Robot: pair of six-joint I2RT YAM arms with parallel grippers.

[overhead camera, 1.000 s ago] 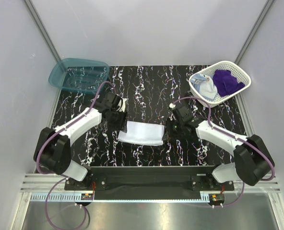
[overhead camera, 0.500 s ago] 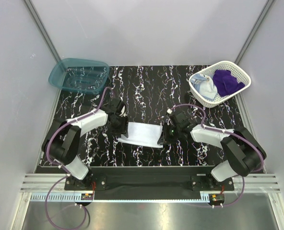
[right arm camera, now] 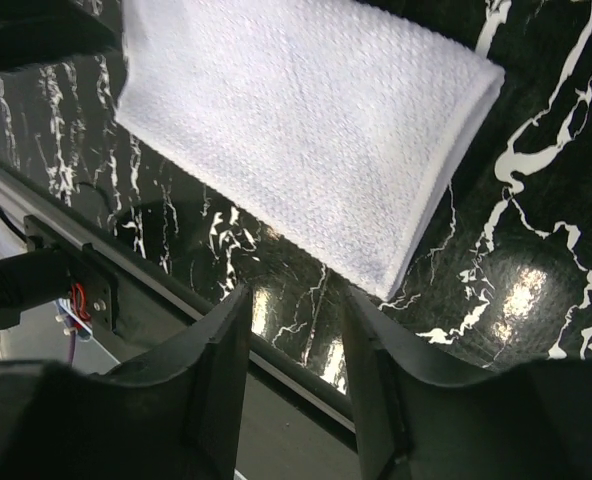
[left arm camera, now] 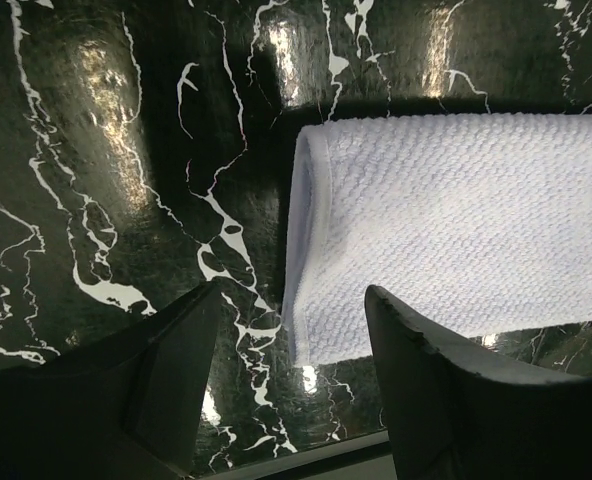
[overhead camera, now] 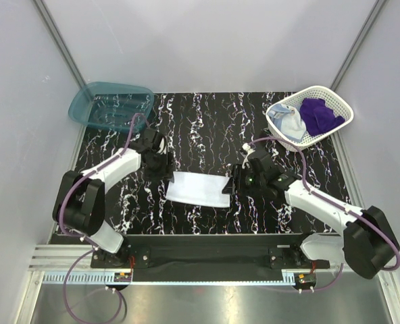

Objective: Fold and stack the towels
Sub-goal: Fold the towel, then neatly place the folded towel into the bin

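I need to lower my left gripper astride the white towel's nearest short edge [overhead camera: 169,188] [left arm camera: 304,275] next and close it, because that edge is below the gripper, lined up between its open fingers.
A white towel [overhead camera: 198,189] lies folded into a flat strip on the black marbled table, also seen in the left wrist view [left arm camera: 456,240] and the right wrist view [right arm camera: 306,130]. My left gripper [overhead camera: 161,170] hovers open and empty just off its left end. My right gripper [overhead camera: 238,181] hovers open and empty just off its right end. The purple towel [overhead camera: 319,113] and the light blue towel [overhead camera: 291,124] lie crumpled in the white mesh basket [overhead camera: 342,101] at the back right.
A teal translucent bin [overhead camera: 110,105] stands at the back left. The table's front edge with a black rail [overhead camera: 213,244] runs just below the white towel. Grey walls close in the sides and back.
Both grippers have let go of the white towel's ends and pulled back a little outward. The towel now lies flat, folded on the table.
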